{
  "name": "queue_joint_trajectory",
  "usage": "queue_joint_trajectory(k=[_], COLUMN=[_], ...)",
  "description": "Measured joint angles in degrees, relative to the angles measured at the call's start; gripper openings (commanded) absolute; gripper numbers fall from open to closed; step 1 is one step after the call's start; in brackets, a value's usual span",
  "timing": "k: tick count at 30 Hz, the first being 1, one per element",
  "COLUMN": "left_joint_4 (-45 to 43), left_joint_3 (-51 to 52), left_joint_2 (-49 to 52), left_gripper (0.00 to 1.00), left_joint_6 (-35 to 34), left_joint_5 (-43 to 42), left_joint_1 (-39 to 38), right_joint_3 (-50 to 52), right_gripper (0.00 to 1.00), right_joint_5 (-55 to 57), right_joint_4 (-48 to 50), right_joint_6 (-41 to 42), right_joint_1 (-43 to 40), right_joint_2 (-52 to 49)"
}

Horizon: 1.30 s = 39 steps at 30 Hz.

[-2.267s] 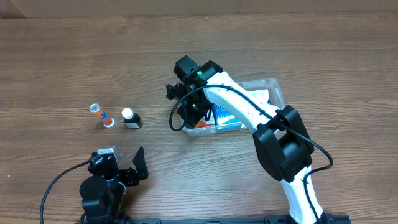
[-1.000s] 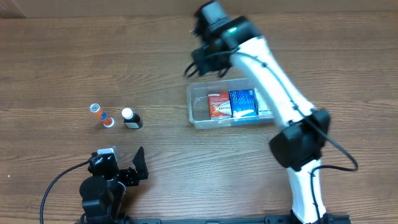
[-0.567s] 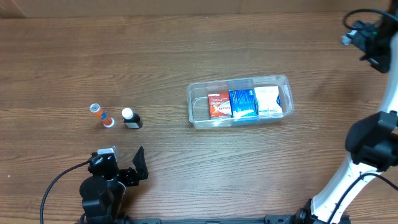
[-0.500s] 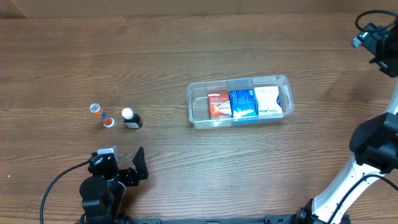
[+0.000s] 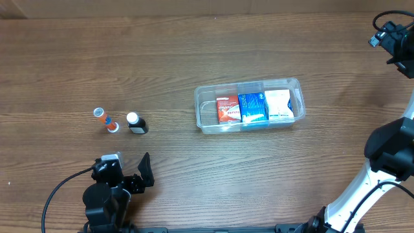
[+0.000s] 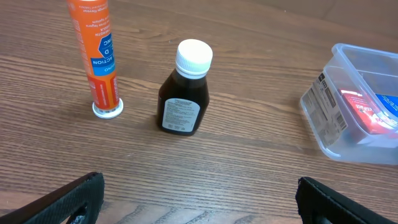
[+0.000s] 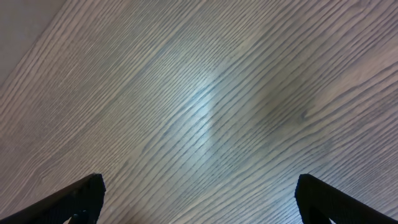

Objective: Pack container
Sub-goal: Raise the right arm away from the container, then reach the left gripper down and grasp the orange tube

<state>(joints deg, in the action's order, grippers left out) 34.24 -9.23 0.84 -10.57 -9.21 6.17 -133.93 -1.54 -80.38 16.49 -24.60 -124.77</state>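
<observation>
Next, my left gripper rises away from my base and tilts to point down, then it lowers over the orange tube's top.
The clear container lies mid-table and holds a red box, a blue box and a white box side by side. To its left stand an orange tube and a dark bottle with a white cap. My left gripper is open near the front left edge, just short of the bottle and the tube, with the container's end to its right. My right gripper is open over bare wood at the far right back corner.
The right arm rises along the table's right edge. The left arm's base and cable sit at the front left. Bare wooden tabletop lies behind the container.
My right arm has swung from over the container's left end up and away to the far right back corner, and its jaws have widened. The container now shows uncovered. The left arm has not moved.
</observation>
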Motion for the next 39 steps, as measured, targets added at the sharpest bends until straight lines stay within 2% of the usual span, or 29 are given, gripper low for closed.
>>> queue_joint_trajectory(k=[2, 3, 8, 10, 13, 15, 19, 21, 25, 28, 31, 34, 39], left_joint_4=[-0.92, -4.33, -16.20, -17.70, -14.27, -9.29, 3.08, 9.99, 14.25, 14.16, 17.70, 26.29, 37.33], left_joint_3=[0.09, 0.31, 0.52, 0.46, -2.45, -11.63, -39.28, -56.43, -78.66, -84.78, -86.33, -86.86, -86.99], left_joint_2=[0.02, 0.02, 0.02, 0.02, 2.62, 11.32, 36.92, 53.20, 76.43, 86.64, 92.32, 95.10, 95.71], left_gripper=[1.00, 1.00, 1.00, 1.00, 1.00, 1.00, 1.00, 1.00, 1.00, 0.95, 0.91, 0.88, 0.89], left_joint_6=[-0.11, -0.57, -6.21, -9.44, -13.90, -16.11, -14.80, -13.09, -11.91, -11.54, -11.80, -13.33, -15.96], left_joint_5=[0.00, -0.02, -1.36, -1.60, -1.75, -1.27, 0.87, 1.11, -0.96, -4.81, -6.21, -3.52, 6.54], left_joint_1=[0.00, 0.00, 0.00, 0.00, 0.00, -0.02, -0.09, -0.09, -0.09, -0.09, -0.20, -0.96, -1.18], right_joint_3=[0.00, 0.00, 0.00, 0.00, 0.00, 0.02, 0.00, 0.00, 0.00, 0.00, 0.00, 0.00, 0.00], right_gripper=[1.00, 1.00, 1.00, 1.00, 1.00, 1.00, 1.00, 1.00, 1.00, 1.00, 1.00, 1.00, 1.00], right_joint_5=[0.00, -0.02, 0.00, 0.00, 0.00, 0.00, -0.04, -0.07, -0.11, -0.11, -0.13, -0.11, -0.13], right_joint_4=[0.00, 0.02, 0.04, 0.04, 0.09, 0.11, 0.20, 0.20, 0.15, 0.24, 0.17, 0.17, 0.20], right_joint_6=[0.00, 0.00, -0.02, -0.02, 0.00, 0.00, -0.02, 0.02, -0.02, 0.00, 0.02, 0.00, 0.00], right_joint_1=[0.00, 0.00, 0.00, 0.00, 0.00, 0.00, 0.00, 0.00, 0.00, 0.00, -0.02, 0.00, 0.00], right_joint_2=[0.00, 0.00, 0.00, 0.00, 0.00, 0.00, 0.00, 0.00, 0.00, 0.00, 0.00, 0.00, 0.00])
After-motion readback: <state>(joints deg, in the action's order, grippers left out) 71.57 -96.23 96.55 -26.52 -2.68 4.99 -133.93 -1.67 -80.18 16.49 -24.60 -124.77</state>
